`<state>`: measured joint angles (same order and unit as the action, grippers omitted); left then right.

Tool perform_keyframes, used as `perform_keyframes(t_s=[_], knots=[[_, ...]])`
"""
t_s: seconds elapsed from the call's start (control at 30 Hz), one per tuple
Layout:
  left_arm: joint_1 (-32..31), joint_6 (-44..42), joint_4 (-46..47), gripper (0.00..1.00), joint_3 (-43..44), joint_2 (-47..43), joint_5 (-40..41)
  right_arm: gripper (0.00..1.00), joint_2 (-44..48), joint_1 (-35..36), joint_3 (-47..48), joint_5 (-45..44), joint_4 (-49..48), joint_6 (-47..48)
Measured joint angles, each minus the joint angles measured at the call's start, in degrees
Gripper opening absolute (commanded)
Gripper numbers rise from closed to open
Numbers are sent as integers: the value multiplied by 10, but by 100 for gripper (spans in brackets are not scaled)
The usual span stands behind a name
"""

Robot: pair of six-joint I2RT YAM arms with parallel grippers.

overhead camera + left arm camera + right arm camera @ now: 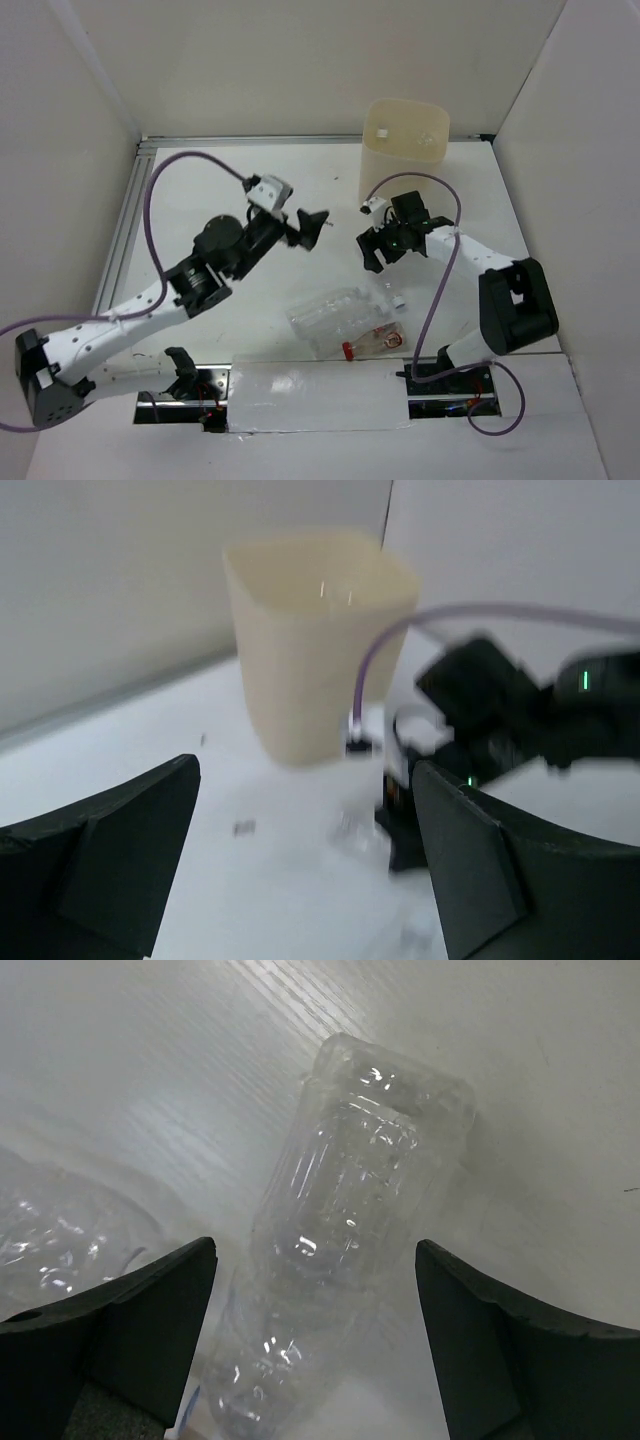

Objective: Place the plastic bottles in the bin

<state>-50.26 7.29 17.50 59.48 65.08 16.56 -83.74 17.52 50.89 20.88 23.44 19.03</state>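
I should next tilt my left gripper down and move it back and down onto the clear bottle at the cluster's edge (327, 308), because the bare tabletop beside it leaves room for my fingers.
The beige bin (405, 150) stands at the back of the table, with clear bottles inside it (425, 140). It fills the middle of the left wrist view as the bin (315, 650). Clear plastic bottles (335, 318) lie in a loose cluster near the front, one with a red cap (349, 350). My right gripper (385, 252) hovers open over a clear bottle (350, 1220), with a finger on either side and gaps between. A second clear bottle (50, 1235) lies to its left. My left gripper (306, 228) is open and empty in mid air, facing the bin.
White walls close in the table on three sides. The right arm (530, 710) and its purple cable (400, 640) cross the left wrist view just right of the bin. A metal rail (120, 225) runs along the table's left edge.
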Motion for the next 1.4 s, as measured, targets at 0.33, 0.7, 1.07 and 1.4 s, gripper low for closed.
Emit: perform_keyframes(t_s=[0.33, 0.7, 1.07, 1.4], knots=[[-52, 37, -190, 100, -241, -103, -9, 36, -98, 60, 24, -82, -18, -17], [-92, 17, -152, 100, -257, -7, -80, 19, -77, -11, 351, 209, 172, 114], [-92, -16, -102, 100, -241, 93, -126, 26, -23, -111, 530, 242, -74, -50], [-83, -28, -60, 99, -216, 152, -123, 100, -221, -175, 569, 188, -153, -83]])
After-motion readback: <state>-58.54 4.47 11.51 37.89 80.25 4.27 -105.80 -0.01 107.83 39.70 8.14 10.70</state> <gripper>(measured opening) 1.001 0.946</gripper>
